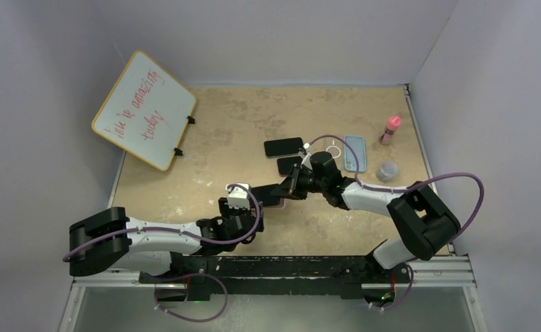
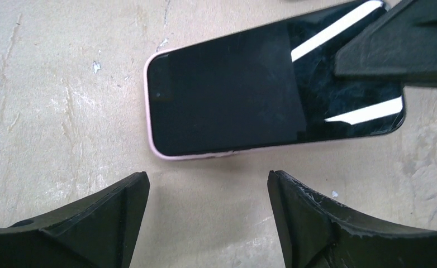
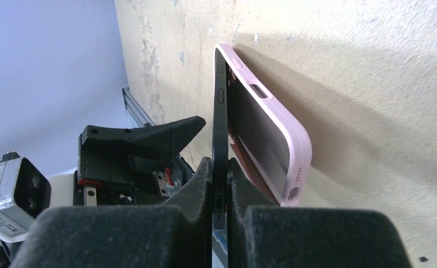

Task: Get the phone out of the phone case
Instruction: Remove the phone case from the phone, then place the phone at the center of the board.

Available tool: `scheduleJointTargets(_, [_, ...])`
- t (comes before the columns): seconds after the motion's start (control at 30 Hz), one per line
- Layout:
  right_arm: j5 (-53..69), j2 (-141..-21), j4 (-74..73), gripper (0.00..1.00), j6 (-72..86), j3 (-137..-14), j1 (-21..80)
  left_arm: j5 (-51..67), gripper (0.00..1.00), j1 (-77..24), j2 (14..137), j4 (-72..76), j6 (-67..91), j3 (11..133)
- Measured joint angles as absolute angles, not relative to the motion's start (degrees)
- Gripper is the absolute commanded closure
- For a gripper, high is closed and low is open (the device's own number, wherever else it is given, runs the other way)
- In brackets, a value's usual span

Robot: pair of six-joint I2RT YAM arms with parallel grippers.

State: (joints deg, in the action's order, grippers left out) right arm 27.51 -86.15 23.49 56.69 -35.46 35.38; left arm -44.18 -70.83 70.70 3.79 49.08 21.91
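My right gripper holds the phone, whose far end is still in the case. Next it should carry it up, then down onto the tabletop beside the nearer dark phone, and release it.
A black phone lies screen up in a pink phone case on the tan table. My right gripper is shut on the phone's bottom edge. That end of the phone stands lifted out of the case, while the far end still sits inside it. My left gripper is open with nothing between its fingers, just short of the phone's long side and not touching it. From above, both grippers meet at the phone in mid-table.
Two other dark phones, a white ring and a blue case lie behind the right arm. A pink bottle and a small grey jar stand at the right. A whiteboard leans at the back left.
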Motion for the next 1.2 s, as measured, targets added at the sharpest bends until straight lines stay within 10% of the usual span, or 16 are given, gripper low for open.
scheduleJointTargets(1.2, [25.39,-82.61,25.34,1.0,61.54,-36.95,40.18,-61.08,0.1,-72.51,71.05,-12.47,92.33,19.57])
